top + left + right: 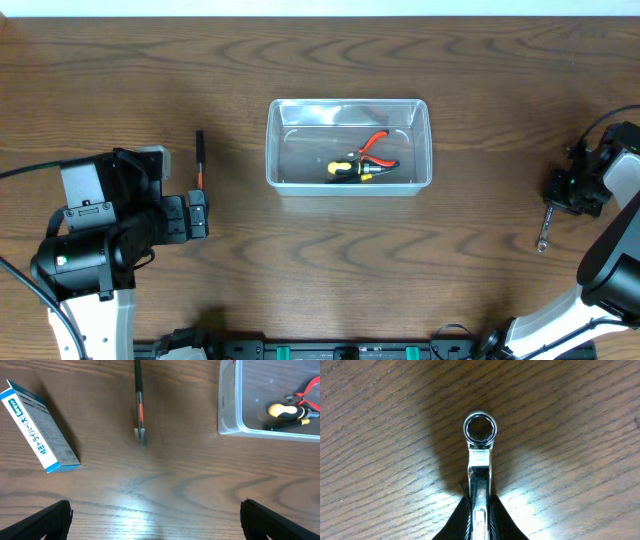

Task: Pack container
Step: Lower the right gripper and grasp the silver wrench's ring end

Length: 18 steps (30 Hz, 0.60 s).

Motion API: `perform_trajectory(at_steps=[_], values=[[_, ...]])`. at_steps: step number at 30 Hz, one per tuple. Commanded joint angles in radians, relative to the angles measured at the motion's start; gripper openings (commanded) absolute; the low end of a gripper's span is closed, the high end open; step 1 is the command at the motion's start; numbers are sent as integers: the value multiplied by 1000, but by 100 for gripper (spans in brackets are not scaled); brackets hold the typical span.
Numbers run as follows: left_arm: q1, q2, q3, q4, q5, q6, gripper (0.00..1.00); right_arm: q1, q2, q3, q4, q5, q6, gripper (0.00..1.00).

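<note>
The open container already has tools in it, so I need to raise my right gripper, carry the wrench over the container's rim and let it go onto the yellow-and-black tool.
The clear plastic container stands at the table's middle and holds red-handled pliers and a yellow-and-black tool; its corner shows in the left wrist view. My left gripper is open and empty, short of a thin black tool with an orange band that lies left of the container. My right gripper at the far right is shut on a silver ring wrench, whose ring end shows over the wood.
A small blue-and-white box lies on the table left of the black tool. The table's far edge runs along the top of the overhead view. Cables trail beside both arm bases.
</note>
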Motion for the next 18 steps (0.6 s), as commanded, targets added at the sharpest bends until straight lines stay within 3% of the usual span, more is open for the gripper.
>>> perform_trajectory(at_steps=[1, 5, 11, 18], values=[[-3, -3, 29, -2, 6, 5, 98, 0, 78, -45, -7, -34, 1, 7], [-3, -3, 29, -2, 6, 5, 98, 0, 78, -44, -7, -45, 0, 1], [-3, -2, 29, -2, 6, 5, 98, 6, 60, -4, -35, -150, 0, 1], [-3, -3, 29, -2, 6, 5, 98, 113, -45, 254, -249, -153, -40, 1]])
